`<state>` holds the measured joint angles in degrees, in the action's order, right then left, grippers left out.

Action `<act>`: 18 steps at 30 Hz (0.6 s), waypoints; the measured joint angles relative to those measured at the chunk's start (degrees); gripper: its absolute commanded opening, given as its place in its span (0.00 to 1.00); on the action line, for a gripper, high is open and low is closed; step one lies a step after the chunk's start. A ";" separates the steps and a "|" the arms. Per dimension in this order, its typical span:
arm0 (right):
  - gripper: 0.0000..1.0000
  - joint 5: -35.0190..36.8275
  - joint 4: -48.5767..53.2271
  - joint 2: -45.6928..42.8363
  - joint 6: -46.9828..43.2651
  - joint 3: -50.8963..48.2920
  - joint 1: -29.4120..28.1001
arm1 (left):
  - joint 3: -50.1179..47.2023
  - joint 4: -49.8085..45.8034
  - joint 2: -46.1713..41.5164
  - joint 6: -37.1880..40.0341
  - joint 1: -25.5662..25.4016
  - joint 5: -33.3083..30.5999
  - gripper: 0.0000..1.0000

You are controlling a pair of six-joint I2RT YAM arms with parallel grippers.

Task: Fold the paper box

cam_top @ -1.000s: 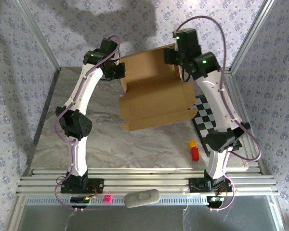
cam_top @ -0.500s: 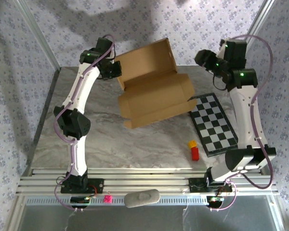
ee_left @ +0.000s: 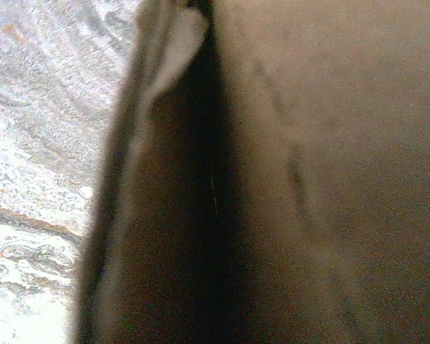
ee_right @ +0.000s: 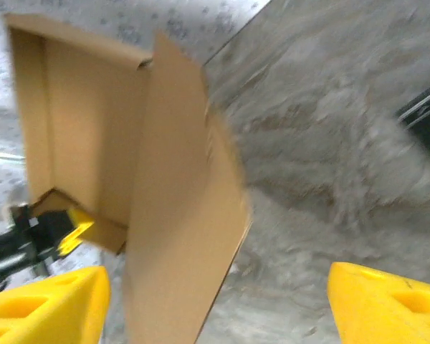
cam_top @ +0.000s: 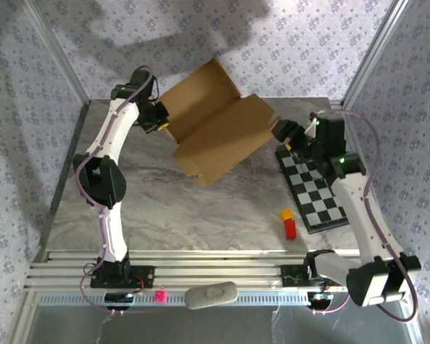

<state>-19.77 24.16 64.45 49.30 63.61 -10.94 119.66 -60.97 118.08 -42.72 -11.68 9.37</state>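
Note:
The box corner [cam_top: 171, 134] sits between my left gripper's fingers, with bare marble behind it. My left gripper draws slightly back toward that clear space next and releases.
The paper box [cam_top: 215, 129] is brown cardboard, tilted across the back middle of the table with its lid flap reaching toward the front right. My left gripper [cam_top: 158, 120] is shut on the box's left corner. In the left wrist view the cardboard [ee_left: 330, 172] lies blurred and dark right against the lens. My right gripper [cam_top: 282, 132] stands open just off the box's right end. In the right wrist view its yellow fingers [ee_right: 43, 308] are spread wide, and a cardboard panel [ee_right: 179, 215] reaches between them near the left one without being clamped.
A black-and-white checkered board [cam_top: 315, 190] lies at the right, under my right arm. A yellow block [cam_top: 286, 214] and a red block [cam_top: 290, 228] sit near its front corner. Bare marble table [cam_top: 165, 208] stretches in front of the box. Frame posts and patterned walls close in the back and sides.
The box has swung counter-clockwise and come down at its left end with my left gripper. My right gripper let go at the back, swung right, came down to the box's right end and opened wider.

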 measured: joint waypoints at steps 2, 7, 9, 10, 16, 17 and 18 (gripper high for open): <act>0.81 0.02 -2.64 0.33 1.62 -1.60 -2.51 | -1.68 1.16 -0.39 -1.53 0.42 0.24 0.00; 0.81 0.92 -6.54 5.14 3.32 -1.88 -8.11 | -5.40 3.93 -2.58 -4.90 0.44 0.87 0.00; 0.80 1.07 -7.54 6.86 3.67 -1.88 -9.38 | -6.38 4.81 -3.56 -6.08 0.44 1.42 0.00; 0.78 1.11 -8.07 7.76 3.76 -1.86 -9.77 | -6.75 5.27 -4.02 -6.56 0.44 1.62 0.00; 0.66 2.03 -8.28 14.49 3.08 2.19 -11.10 | -10.05 8.11 -5.81 -9.35 0.44 2.71 0.00; 0.65 2.29 -8.20 15.45 2.89 3.23 -11.34 | -10.69 8.33 -5.86 -9.60 0.44 2.89 0.00; 0.63 2.60 -8.22 16.57 2.40 4.55 -11.67 | -11.39 8.57 -5.88 -9.99 0.44 3.13 0.00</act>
<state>-17.17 15.94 81.01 51.70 68.16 -22.61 108.27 -52.40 112.20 -52.71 -11.25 12.49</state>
